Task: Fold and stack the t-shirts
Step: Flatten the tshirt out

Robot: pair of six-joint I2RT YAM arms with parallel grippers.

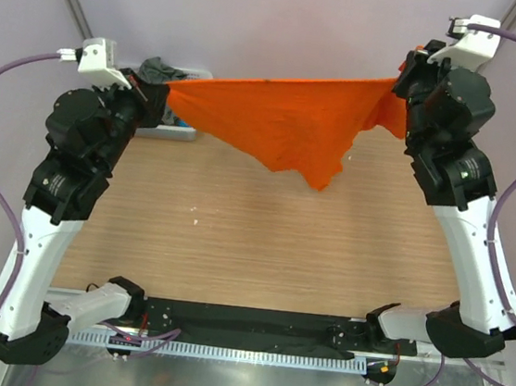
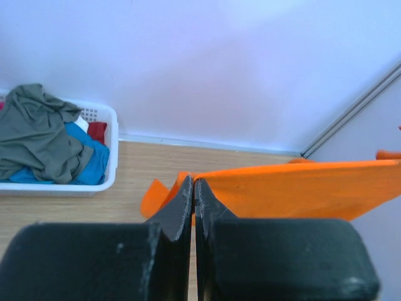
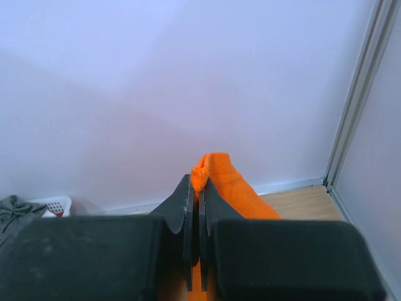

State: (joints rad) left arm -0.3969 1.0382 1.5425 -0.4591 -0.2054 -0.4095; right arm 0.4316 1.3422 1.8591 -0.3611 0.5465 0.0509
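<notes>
As the orange t-shirt (image 1: 284, 126) hangs above bare wood, I will lower my right gripper, tipping its fingers downward, to the table's clear middle and release the t-shirt's corner there.
A bright orange t-shirt (image 1: 284, 126) hangs stretched in the air between my two grippers, above the far part of the wooden table (image 1: 262, 240); its loose lower part sags to a point at mid-table. My left gripper (image 1: 163, 98) is shut on the shirt's left corner; in the left wrist view (image 2: 193, 182) the fabric (image 2: 301, 188) runs off to the right. My right gripper (image 1: 403, 81) is shut on the right corner; in the right wrist view (image 3: 199, 182) a bunched fold (image 3: 216, 172) sticks out above the fingertips. Dark grey (image 2: 37, 132), teal-blue (image 2: 94, 157) and red (image 2: 97, 130) t-shirts lie in the basket.
A white plastic laundry basket (image 2: 109, 150) stands at the table's far left by the wall, partly hidden behind my left arm in the top view (image 1: 176, 131). A metal corner post (image 3: 357, 100) stands at the far right. The arm bases and a black rail (image 1: 243, 326) line the near edge.
</notes>
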